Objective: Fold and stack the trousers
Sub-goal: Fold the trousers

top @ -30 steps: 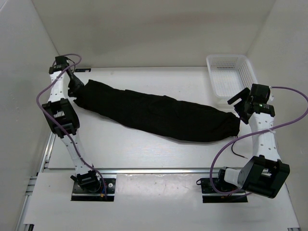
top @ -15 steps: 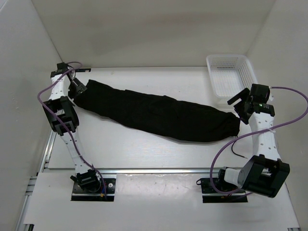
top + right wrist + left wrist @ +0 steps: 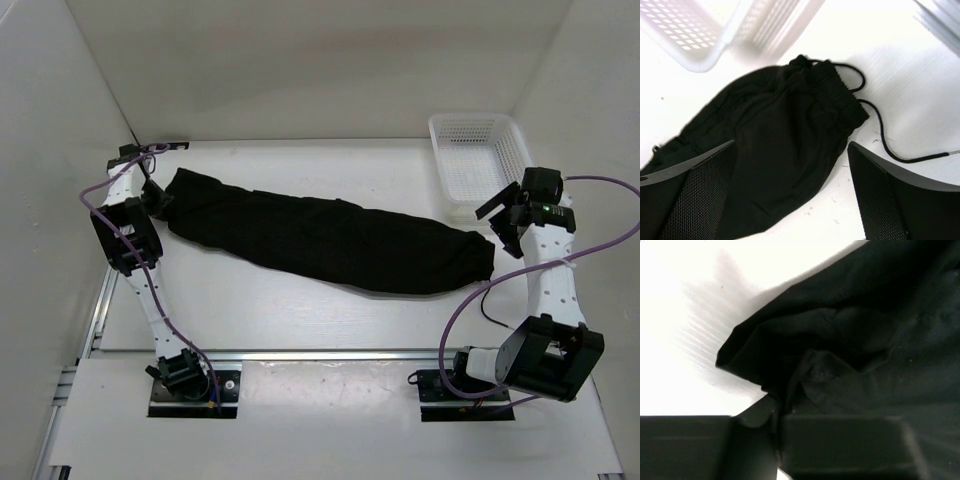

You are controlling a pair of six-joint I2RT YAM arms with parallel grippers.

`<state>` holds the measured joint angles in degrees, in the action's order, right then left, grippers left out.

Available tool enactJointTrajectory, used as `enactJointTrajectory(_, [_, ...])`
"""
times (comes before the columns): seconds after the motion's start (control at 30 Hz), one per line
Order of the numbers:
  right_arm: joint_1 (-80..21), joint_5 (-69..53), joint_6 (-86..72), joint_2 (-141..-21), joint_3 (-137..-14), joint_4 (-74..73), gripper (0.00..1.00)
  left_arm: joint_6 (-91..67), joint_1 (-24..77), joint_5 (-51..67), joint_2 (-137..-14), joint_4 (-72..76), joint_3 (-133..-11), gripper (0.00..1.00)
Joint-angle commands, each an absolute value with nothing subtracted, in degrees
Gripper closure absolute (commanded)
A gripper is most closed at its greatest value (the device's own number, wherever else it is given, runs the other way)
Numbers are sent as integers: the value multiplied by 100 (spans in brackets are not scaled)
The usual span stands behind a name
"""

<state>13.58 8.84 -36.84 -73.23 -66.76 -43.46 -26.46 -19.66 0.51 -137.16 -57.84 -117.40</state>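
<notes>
The robot's left gripper should lift the gathered fold of the trousers, carry it to the right in the top view and let go of it over the trousers' middle (image 3: 322, 230), because the trousers lie stretched long.
The black trousers (image 3: 330, 235) lie stretched in a long band from the back left of the table to the right. At their left end my left gripper (image 3: 158, 200) is shut on a gathered fold of the cloth; in the left wrist view the trousers (image 3: 850, 340) bunch into the narrow seam between the closed fingers of the left gripper (image 3: 777, 422). My right gripper (image 3: 503, 218) hovers open over the waistband end. In the right wrist view the right gripper (image 3: 790, 150) has its fingers spread wide either side of the trousers (image 3: 785, 135), touching nothing.
A white mesh basket (image 3: 478, 160) stands at the back right, just behind the right gripper; its corner (image 3: 700, 30) shows in the right wrist view. A black drawstring (image 3: 880, 137) trails from the waistband onto the table. White walls enclose the table on three sides.
The left gripper widened, then closed on the trousers' left end while the left arm went down to the table. The right arm shifted slightly right and stayed open.
</notes>
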Motion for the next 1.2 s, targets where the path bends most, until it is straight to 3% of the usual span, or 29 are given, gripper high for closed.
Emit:
enactJointTrajectory(0.0, [1345, 1046, -3524, -7304, -7136, -4562, 6, -2593, -1969, 185, -13659, -5695, -11830, 90])
enactJointTrajectory(0.23, [1345, 932, -3524, -7304, -7216, -4685, 6, -2339, -1635, 166, -12044, -5748, -11988, 90])
enactJointTrajectory(0.47, [1345, 826, -3464, -7120, -7022, -4685, 6, -1934, -538, 194, -11040, -5748, -12146, 90])
enactJointTrajectory(0.83, [1345, 826, -3463, -6864, -6908, -4685, 6, -2144, 1922, -1439, -11162, -5906, -11892, 90])
enactJointTrajectory(1.17, [1345, 703, -3410, -6688, -6794, -4685, 6, -2689, 2328, -1591, -11048, -5959, -11295, 90])
